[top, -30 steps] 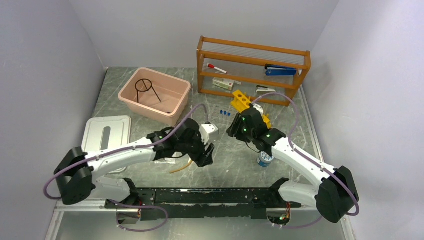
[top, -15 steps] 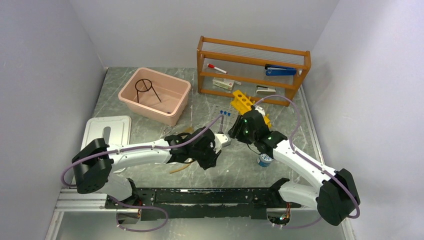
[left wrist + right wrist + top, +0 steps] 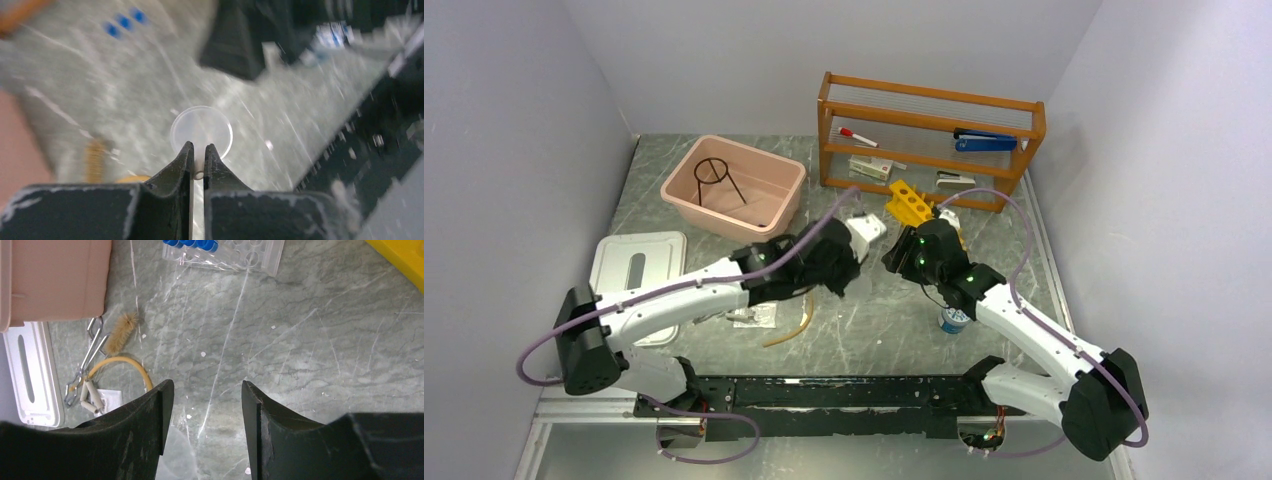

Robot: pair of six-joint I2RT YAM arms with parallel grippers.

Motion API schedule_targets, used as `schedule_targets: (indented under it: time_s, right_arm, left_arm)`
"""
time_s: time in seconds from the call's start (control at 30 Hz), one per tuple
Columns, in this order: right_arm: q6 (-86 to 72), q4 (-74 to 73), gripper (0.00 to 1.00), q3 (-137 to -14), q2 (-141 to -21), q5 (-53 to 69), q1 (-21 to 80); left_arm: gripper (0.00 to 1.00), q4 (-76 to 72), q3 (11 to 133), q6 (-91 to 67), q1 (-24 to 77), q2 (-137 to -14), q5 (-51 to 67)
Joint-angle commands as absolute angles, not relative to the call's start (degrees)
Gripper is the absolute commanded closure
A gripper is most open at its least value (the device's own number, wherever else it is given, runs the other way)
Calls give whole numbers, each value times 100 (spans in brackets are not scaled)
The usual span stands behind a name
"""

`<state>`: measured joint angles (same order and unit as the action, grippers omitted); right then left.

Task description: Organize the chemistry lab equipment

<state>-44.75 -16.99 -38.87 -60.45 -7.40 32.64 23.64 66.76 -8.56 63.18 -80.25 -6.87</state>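
My left gripper should move outward next, to its left in the top view, over the end of the pink bin by the shelf, and let go there, because that end has room for the funnel clear of the black ring stand.
My left gripper [image 3: 198,146] is shut on a thin clear glass piece [image 3: 198,175]; its small round end shows between the fingers, and a clear round rim [image 3: 201,132] sits just past the tips. In the top view the left gripper [image 3: 834,275] hangs over the table's middle. My right gripper [image 3: 203,385] stands open and holds nothing, close beside it [image 3: 904,255]. Silvery tongs [image 3: 85,365] and tan tubing [image 3: 125,362] lie near the bin's corner. Blue-capped tubes [image 3: 192,244] stand in a clear rack. The black ring stand [image 3: 716,178] lies in the pink bin [image 3: 769,225].
A wooden shelf [image 3: 929,100] at the back holds the red-capped marker [image 3: 857,136] and blue stapler [image 3: 984,142]. A yellow block [image 3: 909,203] sits before it. A white lid [image 3: 636,265], a brush [image 3: 121,332] and a small blue-white jar [image 3: 954,320] are also on the table.
My left gripper went from open to shut on the clear glass piece. It then rose and shifted a little sideways over the table's middle. The right arm hardly moved.
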Motion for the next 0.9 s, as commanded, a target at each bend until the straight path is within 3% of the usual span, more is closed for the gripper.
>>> schedule_targets:
  time_s: [0.0,0.23,0.5,0.87]
  right_arm:
    - [-4429,-1554,45,-3959,-5915,-752,3210]
    - [-4410,-1456,45,-4011,-6115,-658,3198]
    - [-4406,-1357,45,-3970,-6267,-526,3183]
    - [-4400,-1308,45,-3946,-6464,-519,3182]
  left_arm:
    - [95,2816,7569,-632,5668,-7790,-1937]
    - [95,2815,8710,-879,4047,-8136,-2590]
    - [95,2543,9145,-1115,2531,-9242,-1639]
    - [95,2292,9561,-1622,1987,-10794,-854]
